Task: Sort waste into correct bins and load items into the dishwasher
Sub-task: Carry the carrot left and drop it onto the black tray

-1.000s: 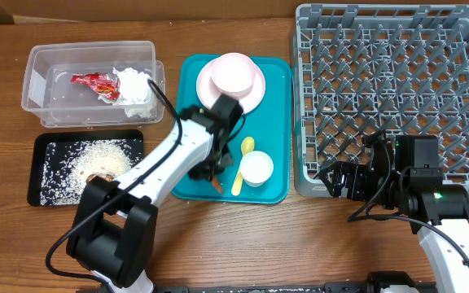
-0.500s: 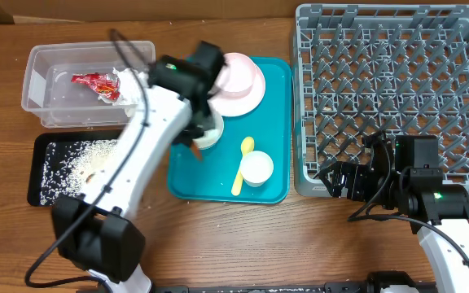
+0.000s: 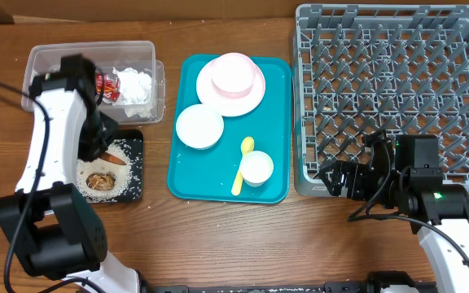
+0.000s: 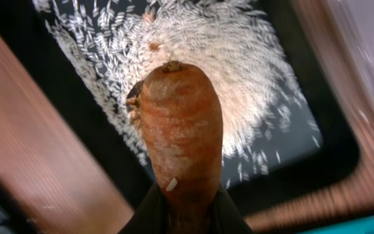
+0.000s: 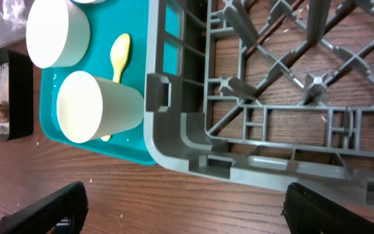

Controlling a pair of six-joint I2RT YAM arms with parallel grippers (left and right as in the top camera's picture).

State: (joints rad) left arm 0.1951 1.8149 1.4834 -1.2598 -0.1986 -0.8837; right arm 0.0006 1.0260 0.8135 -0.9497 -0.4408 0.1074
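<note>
My left gripper will move down toward the rice [image 3: 126, 150] in the black tray and let go of the small orange carrot next to the brown food scrap, where there is only rice.
My left gripper [image 3: 104, 155] is shut on the small orange carrot [image 3: 115, 160] and holds it over the black tray [image 3: 133, 192], above the scattered rice [image 3: 126, 150]. In the left wrist view the carrot [image 4: 180, 123] fills the middle, with a rice grain stuck to it, above the rice [image 4: 239, 71]. A brown food scrap [image 3: 98, 181] lies in the tray. The clear tub [image 3: 47, 54] holds the red-and-silver wrapper [image 3: 106, 84] and the white napkin [image 3: 135, 82]. My right gripper [image 3: 340, 179] is open and empty by the front left corner of the grey dish rack [image 3: 397, 89].
The teal tray [image 3: 218, 179] holds a plate with a bowl on it [image 3: 231, 80], a second bowl [image 3: 199, 126], a small cup [image 3: 256, 168] and a yellow spoon [image 3: 243, 161]. The right wrist view shows the cup [image 5: 96, 107], the spoon [image 5: 119, 55] and the rack corner [image 5: 187, 140].
My left arm has swung left from the teal tray to above the black tray, carrying the carrot. The second bowl now shows uncovered. The right arm has not moved.
</note>
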